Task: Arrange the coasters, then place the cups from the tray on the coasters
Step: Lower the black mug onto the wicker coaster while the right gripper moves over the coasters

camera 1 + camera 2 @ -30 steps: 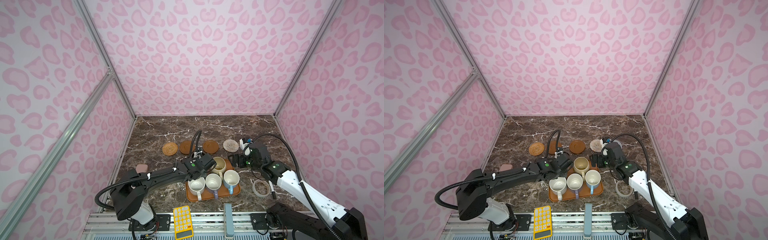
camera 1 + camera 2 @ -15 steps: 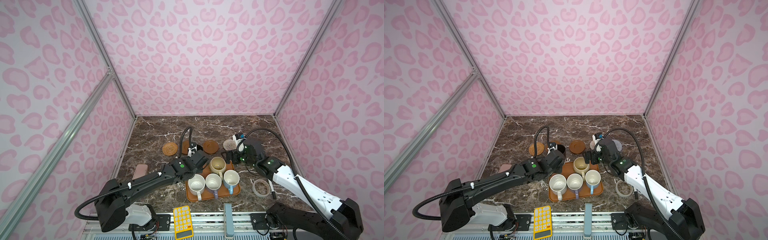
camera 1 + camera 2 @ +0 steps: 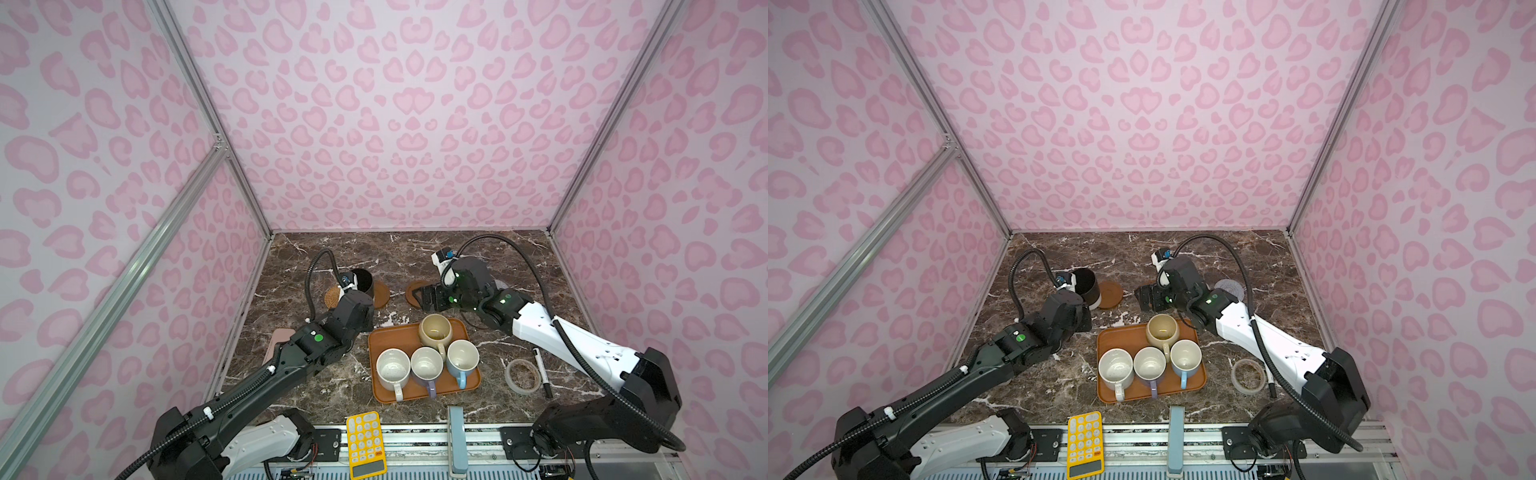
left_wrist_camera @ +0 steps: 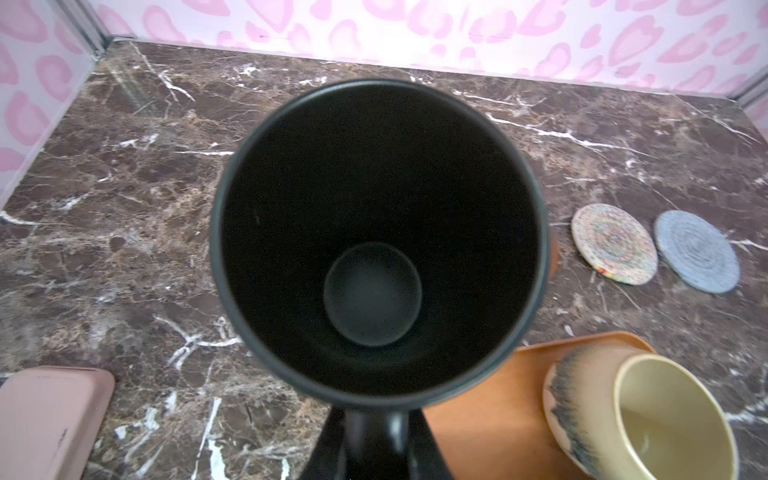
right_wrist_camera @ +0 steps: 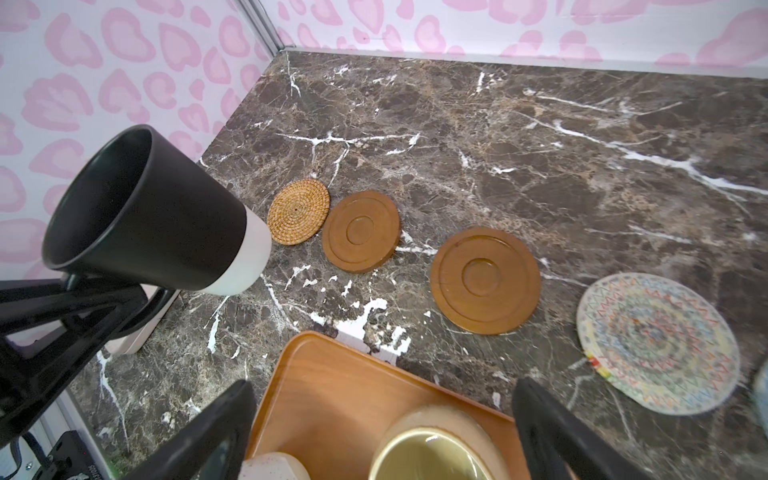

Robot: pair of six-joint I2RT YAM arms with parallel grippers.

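Observation:
The tan rattan coaster (image 3: 331, 296) is empty below my gripper, so my left gripper should go down next, away from the brown coasters, and let go of the black cup on top of it.
My left gripper (image 4: 372, 440) is shut on the handle of the black cup (image 3: 360, 282), which hangs tilted above the table by the tan rattan coaster (image 5: 298, 211). In a row beside it lie two brown coasters (image 5: 360, 231) (image 5: 485, 279), the cream woven one (image 5: 656, 343) and the grey-blue one (image 4: 696, 255). My right gripper (image 5: 382, 399) is open over the far edge of the tray (image 3: 378, 336), above the cream-yellow cup (image 3: 435, 330). The speckled white (image 3: 392, 370), lavender (image 3: 427, 365) and light blue (image 3: 462, 359) cups stand along the tray's front.
A yellow calculator (image 3: 365, 444) lies at the front edge. A tape roll (image 3: 521, 376) and a marker pen (image 3: 542, 372) lie right of the tray. A pink flat object (image 3: 276, 345) sits near the left wall.
The left gripper has carried the black cup off the tray, back and to the left over the coasters. The right gripper, still open, has moved left to the tray's far edge.

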